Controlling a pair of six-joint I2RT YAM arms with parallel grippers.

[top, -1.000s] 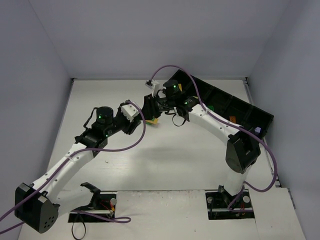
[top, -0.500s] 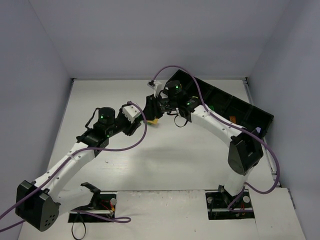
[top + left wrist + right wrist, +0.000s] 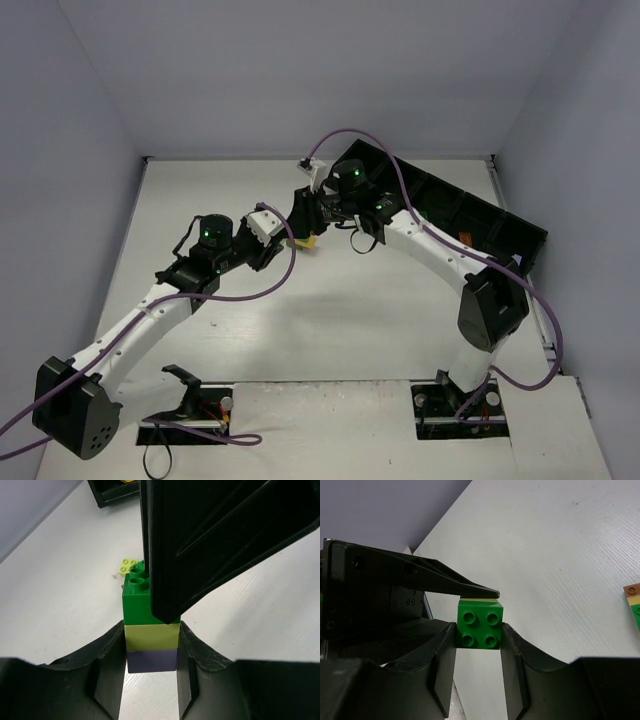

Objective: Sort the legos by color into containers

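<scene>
The bin holding green (image 3: 429,211) lies to my right gripper's right in the top view. The dark green brick comes off the lime brick next, goes there and gets released.
A stack of three legos is held between both grippers above the table: a dark green brick (image 3: 141,600) on a lime brick (image 3: 151,636) on a lilac brick (image 3: 152,660). My left gripper (image 3: 151,640) is shut on the lime and lilac bricks. My right gripper (image 3: 479,630) is shut on the dark green brick (image 3: 480,625), and one of its fingers (image 3: 200,545) covers part of it. In the top view the left gripper (image 3: 277,232) and right gripper (image 3: 300,215) meet at mid-table.
A brown, yellow and green stack (image 3: 129,564) lies on the table beyond the held stack. A brown, yellow and green stack (image 3: 634,605) lies at the right in the right wrist view. The brown, yellow and green stack (image 3: 310,241) lies below the grippers. A black row of bins (image 3: 450,205) runs along the back right.
Both grippers have stayed closed together on the stack. The left wrist has shifted slightly to the right and the right arm has turned a little.
</scene>
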